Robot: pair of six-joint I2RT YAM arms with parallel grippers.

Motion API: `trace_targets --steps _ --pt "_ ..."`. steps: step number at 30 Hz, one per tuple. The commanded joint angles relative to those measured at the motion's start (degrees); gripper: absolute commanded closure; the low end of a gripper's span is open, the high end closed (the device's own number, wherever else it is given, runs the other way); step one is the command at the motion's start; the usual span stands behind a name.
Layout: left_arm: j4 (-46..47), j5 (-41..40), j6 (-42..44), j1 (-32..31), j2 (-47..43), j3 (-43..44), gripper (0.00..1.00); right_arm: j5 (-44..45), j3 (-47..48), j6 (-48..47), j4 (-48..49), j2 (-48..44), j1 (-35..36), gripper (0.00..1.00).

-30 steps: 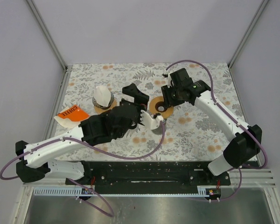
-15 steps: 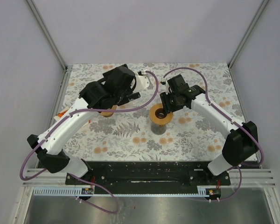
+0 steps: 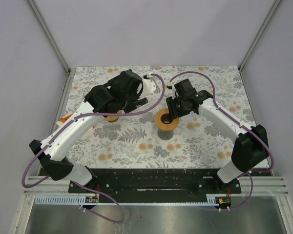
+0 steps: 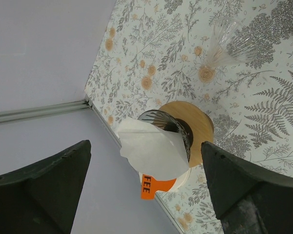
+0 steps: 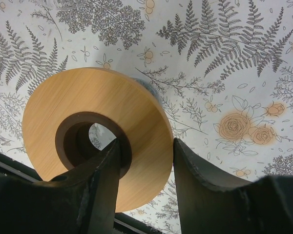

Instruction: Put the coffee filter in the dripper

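The clear glass piece is still apart from the dripper's ring, so the robot's left gripper will next move down and away from the filter to the near edge of the clear glass piece.
The white paper coffee filter stands in a dark ribbed holder on a wooden disc at the back left. My left gripper hangs above it, open wide, with one finger on each side and neither touching. In the top view that arm hides the filter; only the disc's edge shows. The dripper's wooden ring sits mid-table. My right gripper is shut on the ring, one finger in the hole and the other against the outer rim.
An orange coffee packet lies beside the left wall, just past the filter. A clear glass piece stands on the floral cloth. Grey walls and metal frame rails bound the table on the left, back and right.
The left arm has swung from the middle of the table to the back left and now hangs over the filter. The right gripper keeps its hold, shifted only slightly.
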Motion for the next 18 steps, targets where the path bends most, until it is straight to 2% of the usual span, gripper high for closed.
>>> trace_targets --steps 1,7,10,13,18 --pt "0.26 1.4 -2.88 0.38 0.59 1.07 0.01 -1.52 -0.22 -0.34 2.16 0.42 0.3 0.97" --pt "-1.23 4.55 -7.62 0.47 3.31 3.97 0.01 -2.49 0.48 -0.6 0.67 -0.02 0.31 0.51" --pt "-1.24 7.89 -11.31 0.73 5.77 6.25 0.01 -2.93 1.79 -0.77 -0.38 -0.72 0.3 0.42" --pt "-0.89 11.32 -14.74 0.99 9.02 8.19 0.01 -3.81 3.9 -1.39 -1.79 -1.42 0.22 0.38" --pt "4.2 15.19 -19.48 3.97 14.2 9.34 0.04 -3.73 6.63 -2.01 -3.55 -3.53 0.3 0.23"
